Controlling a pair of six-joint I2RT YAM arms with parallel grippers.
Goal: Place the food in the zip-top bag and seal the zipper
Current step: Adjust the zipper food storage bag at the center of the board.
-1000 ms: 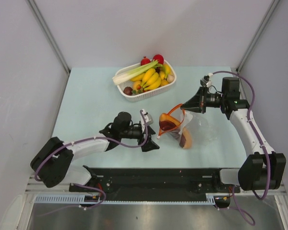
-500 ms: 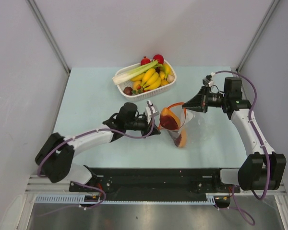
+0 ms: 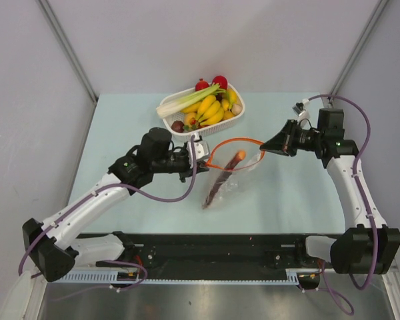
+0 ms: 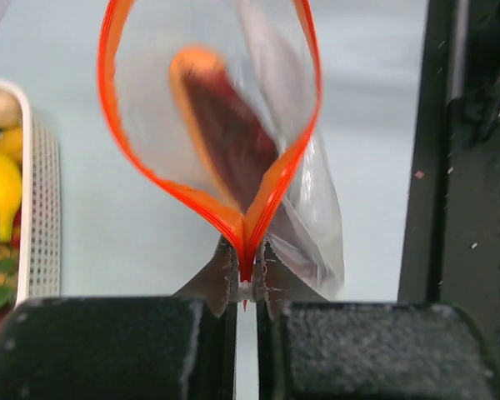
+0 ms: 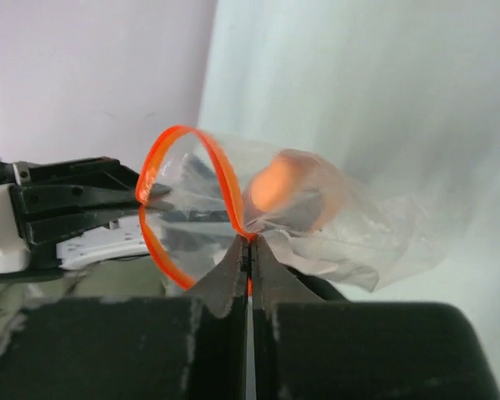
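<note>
The vegetable is inside, so my left gripper will next lower its side of the bag (image 3: pixel 239 179) slightly, easing left in the top view, and release its zipper.
The clear zip-top bag (image 3: pixel 239 179) hangs between my two grippers, above the table. Its orange-red zipper (image 3: pixel 232 140) is spread into a wide loop. My left gripper (image 3: pixel 205 155) is shut on the zipper's left end (image 4: pixel 246 250). At the opposite end (image 5: pixel 247 237), my right gripper (image 3: pixel 265 148) is shut on the zipper too. A long dark purple-brown vegetable (image 3: pixel 216 188) with an orange end (image 3: pixel 241 155) lies slanted inside the bag, showing blurred in the left wrist view (image 4: pixel 227 133). More food, a yellow banana bunch (image 3: pixel 211 110) among it, lies in the basket.
A white slatted basket (image 3: pixel 221 125) stands at the back of the table, just behind the left gripper, holding a green-white leek (image 3: pixel 187 101) and red pieces (image 3: pixel 219 81). Its wall (image 4: pixel 42 212) shows at the left of the left wrist view. Grey walls close in both sides.
My left gripper has moved back and up toward the basket and shut on the zipper's left end. The bag has been lifted and its mouth pulled wide. The right gripper has drifted slightly right.
</note>
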